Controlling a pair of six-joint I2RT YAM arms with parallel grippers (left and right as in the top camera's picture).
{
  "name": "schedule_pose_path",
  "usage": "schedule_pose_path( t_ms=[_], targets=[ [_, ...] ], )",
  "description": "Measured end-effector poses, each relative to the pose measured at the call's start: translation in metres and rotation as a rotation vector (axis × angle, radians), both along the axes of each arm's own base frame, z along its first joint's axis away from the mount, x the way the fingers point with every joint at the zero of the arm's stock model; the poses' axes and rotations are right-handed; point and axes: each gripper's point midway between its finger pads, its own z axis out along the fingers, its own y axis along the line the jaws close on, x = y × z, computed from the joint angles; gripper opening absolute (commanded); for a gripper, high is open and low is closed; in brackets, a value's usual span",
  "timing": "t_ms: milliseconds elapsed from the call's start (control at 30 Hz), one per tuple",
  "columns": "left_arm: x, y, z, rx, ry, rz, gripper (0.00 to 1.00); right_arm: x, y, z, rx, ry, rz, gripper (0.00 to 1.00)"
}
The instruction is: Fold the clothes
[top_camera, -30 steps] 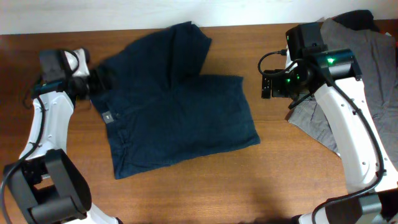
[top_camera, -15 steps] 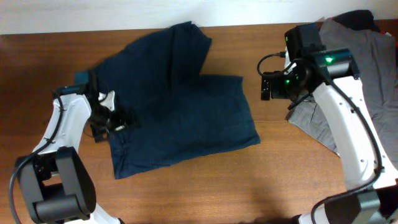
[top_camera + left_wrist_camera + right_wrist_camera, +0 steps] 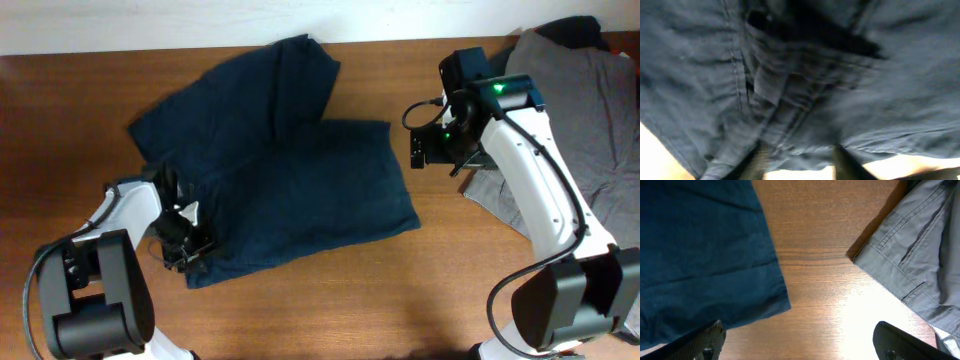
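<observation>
I should next bring my right gripper down, back and toward the left in the overhead view, onto the shorts' near hem corner, as its open fingers are above bare wood.
Dark navy shorts lie spread flat on the wooden table. My left gripper sits at their lower-left corner. In the blurred left wrist view the navy cloth fills the frame, and the left gripper has its jaws part-way in, still apart, straddling the cloth's edge. My right gripper hangs wide open over bare wood between the shorts and a grey garment. The right wrist view has navy cloth on the left, grey cloth on the right, and nothing between the right gripper's fingers.
The grey garment lies crumpled at the table's right end, with a darker piece of clothing behind it at the back right corner. Bare wood runs along the front edge below the shorts.
My left arm has swung from the table's upper left down onto the shorts' lower-left corner, and its jaws have narrowed. The right arm has lowered slightly, still open.
</observation>
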Motion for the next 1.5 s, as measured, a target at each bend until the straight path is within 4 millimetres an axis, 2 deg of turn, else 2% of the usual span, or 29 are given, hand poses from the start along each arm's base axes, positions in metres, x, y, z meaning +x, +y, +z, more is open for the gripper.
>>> schedule_pose_path(
  t_ms=[33,167,267,333,367,400,467,500,533,567,633,700,767,900,967,1200,1300,1333,1367,1433,1467,1500],
  targets=[
    [-0.002,-0.001,-0.002,-0.004,0.002,0.002,0.01,-0.001,0.0,-0.001,0.0,0.004,0.0,0.99],
    [-0.007,0.0,-0.007,0.006,0.012,0.006,0.0,-0.003,-0.001,-0.008,-0.003,0.018,0.0,0.99],
    [-0.006,0.012,-0.007,0.039,0.011,0.023,0.0,-0.006,-0.001,-0.013,-0.005,0.031,0.0,0.99],
    [-0.002,0.031,-0.006,0.086,0.004,0.062,0.0,-0.008,-0.001,-0.017,-0.002,0.04,0.001,0.99],
    [0.002,0.044,-0.005,0.112,-0.004,0.092,0.01,-0.013,0.001,-0.024,0.006,0.061,0.002,0.99],
    [0.008,0.066,-0.004,0.155,-0.021,0.146,0.0,-0.016,0.002,-0.028,0.014,0.076,0.003,0.99],
    [0.012,0.086,-0.002,0.183,-0.042,0.21,0.02,-0.023,0.01,-0.043,0.06,0.107,0.016,0.99],
    [0.012,0.093,-0.002,0.19,-0.045,0.236,0.18,-0.026,0.013,-0.049,0.08,0.12,0.029,0.99],
    [0.011,0.1,-0.001,0.19,-0.044,0.269,0.49,-0.034,0.02,-0.059,0.114,0.15,0.052,1.0],
    [0.008,0.103,0.0,0.182,-0.035,0.291,0.66,-0.04,0.028,-0.068,0.148,0.169,0.083,1.0],
    [-0.001,0.096,0.003,0.134,0.006,0.315,0.84,-0.06,0.047,-0.085,0.206,0.226,0.163,1.0],
    [-0.008,0.085,0.008,0.084,0.043,0.322,0.85,-0.083,0.069,-0.103,0.219,0.279,0.27,1.0],
    [-0.019,0.076,0.013,0.044,0.096,0.329,0.86,-0.095,0.084,-0.113,0.205,0.292,0.337,0.97],
    [-0.028,0.068,0.018,0.013,0.141,0.333,0.86,-0.101,0.105,-0.129,0.168,0.252,0.433,0.91],
    [-0.027,0.068,0.015,0.011,0.129,0.335,0.86,-0.101,0.11,-0.136,0.149,0.229,0.463,0.91],
    [-0.039,0.052,-0.001,-0.045,0.142,0.356,0.87,-0.111,0.108,-0.154,0.087,0.221,0.501,0.88],
    [-0.043,0.046,-0.002,-0.062,0.159,0.375,0.87,-0.116,0.104,-0.164,0.075,0.222,0.503,0.82],
    [-0.043,0.046,-0.002,-0.063,0.16,0.381,0.87,-0.115,0.103,-0.165,0.072,0.219,0.504,0.79],
    [-0.043,0.046,-0.003,-0.062,0.16,0.388,0.87,-0.115,0.102,-0.165,0.067,0.216,0.504,0.7],
    [-0.044,0.044,-0.004,-0.064,0.158,0.409,0.87,-0.115,0.101,-0.166,0.06,0.209,0.506,0.33],
    [-0.044,0.043,-0.004,-0.063,0.157,0.417,0.87,-0.115,0.1,-0.167,0.056,0.206,0.505,0.09],
    [-0.044,0.043,-0.004,-0.062,0.153,0.425,0.87,-0.115,0.1,-0.167,0.054,0.204,0.506,0.04]
  ],
)
